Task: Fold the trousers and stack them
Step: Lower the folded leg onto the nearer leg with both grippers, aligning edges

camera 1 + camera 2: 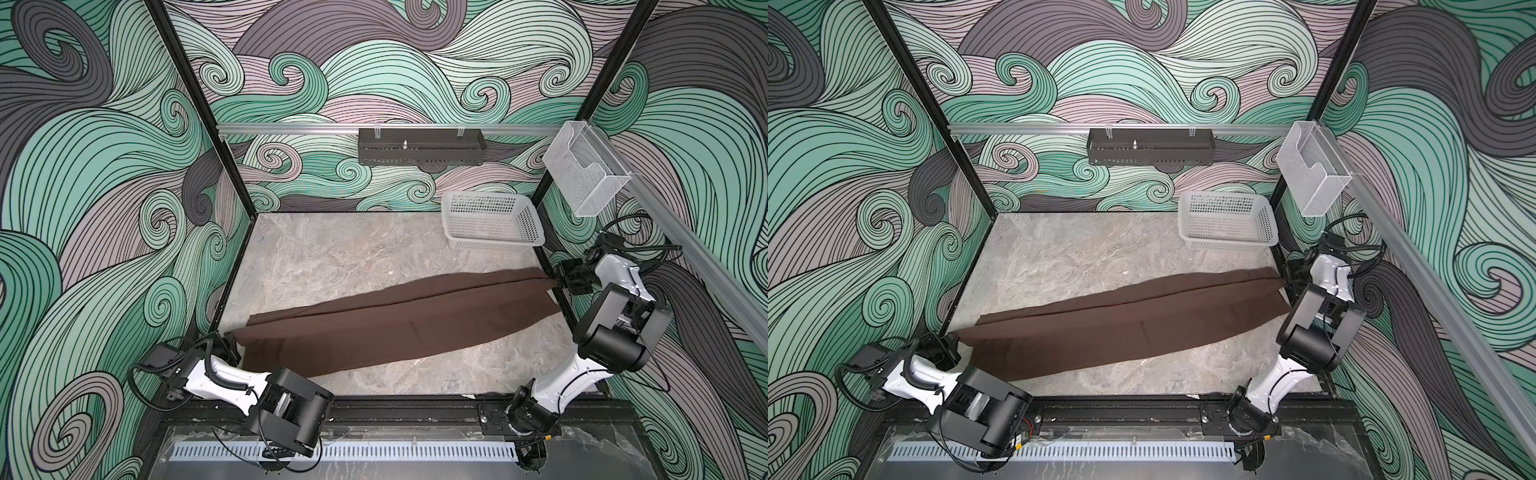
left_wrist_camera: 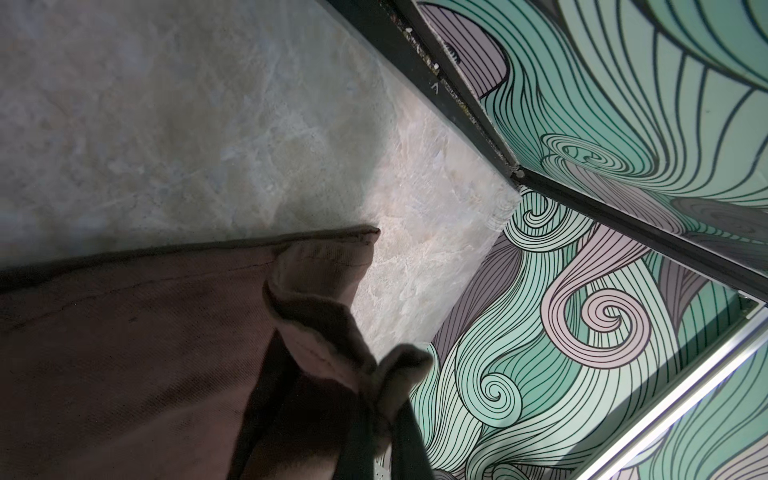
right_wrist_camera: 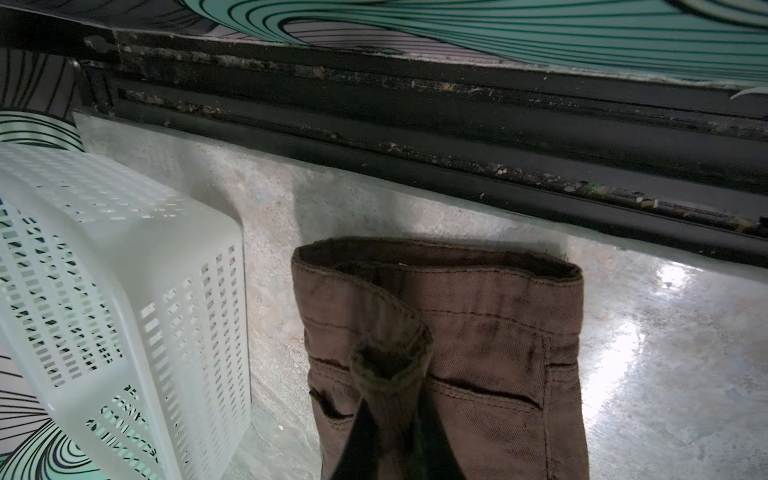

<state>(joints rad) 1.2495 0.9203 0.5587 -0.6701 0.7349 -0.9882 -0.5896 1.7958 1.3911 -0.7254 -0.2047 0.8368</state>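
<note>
The right gripper needs to move back toward the near corner of the waistband [image 1: 553, 308] [image 3: 566, 280] and let go of the held fold there, because the fold still leaves that side of the trousers uncovered.
In both top views the dark brown trousers [image 1: 395, 324] [image 1: 1125, 328] lie stretched in a long diagonal band across the marble table [image 1: 332, 253], from front left to the right edge. My left gripper [image 1: 230, 347] [image 1: 955, 347] is shut on the leg end at the table's left edge. In the left wrist view a bunch of cloth [image 2: 145, 332] is pinched in my left gripper [image 2: 384, 419]. My right gripper [image 1: 559, 282] [image 1: 1287, 282] is shut on the waist end. The right wrist view shows the waistband and pockets [image 3: 498, 332], with a fold of it held in my right gripper [image 3: 395, 428].
A white mesh basket [image 1: 492, 222] [image 3: 104, 291] stands flat on the table at the back right, close beside the waist end. A black tray [image 1: 419, 147] hangs on the back rail and a clear holder [image 1: 582, 174] on the right rail. The black frame rail [image 3: 415, 137] runs just past the waistband.
</note>
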